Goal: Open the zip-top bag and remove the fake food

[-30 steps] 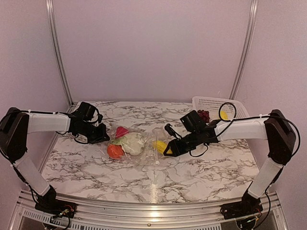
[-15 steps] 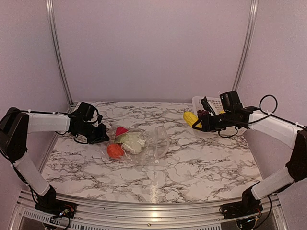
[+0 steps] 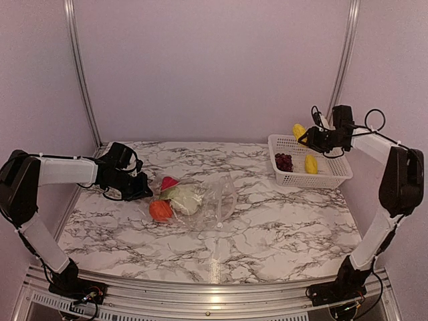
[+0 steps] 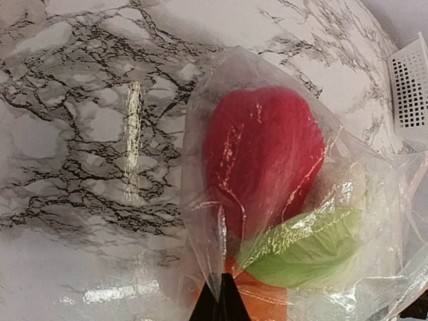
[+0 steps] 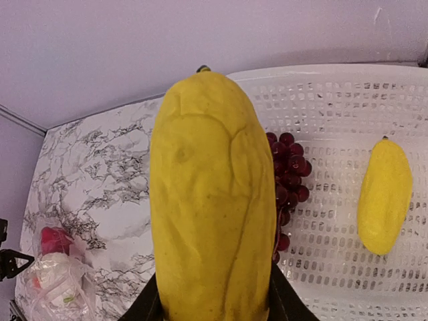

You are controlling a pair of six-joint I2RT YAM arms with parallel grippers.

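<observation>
My right gripper will lower the held piece toward that gap (image 3: 298, 164) (image 5: 334, 198) next and then let go of it.
The clear zip-top bag (image 3: 200, 200) lies mid-table with its mouth to the right. Inside it are a red piece (image 3: 168, 182), a pale green leafy piece (image 3: 185, 198) and an orange-red ball (image 3: 160, 210). My left gripper (image 3: 146, 188) is shut on the bag's left edge (image 4: 215, 267); the red piece (image 4: 264, 154) and green leaf (image 4: 311, 244) show through the film. My right gripper (image 3: 306, 137) is shut on a yellow piece (image 3: 298, 130) and holds it above the white basket (image 3: 334, 177). In the right wrist view the yellow piece (image 5: 210, 207) fills the middle.
The white lattice basket (image 5: 401, 287) at the back right holds a dark purple grape cluster (image 3: 284, 162) and another yellow piece (image 3: 311, 164); both also show in the right wrist view, grapes (image 5: 289, 180) and yellow piece (image 5: 384, 194). Walls close the back and sides.
My right gripper has carried the yellow piece from the bag's mouth up and right to above the basket. The left gripper has stayed on the bag's edge.
</observation>
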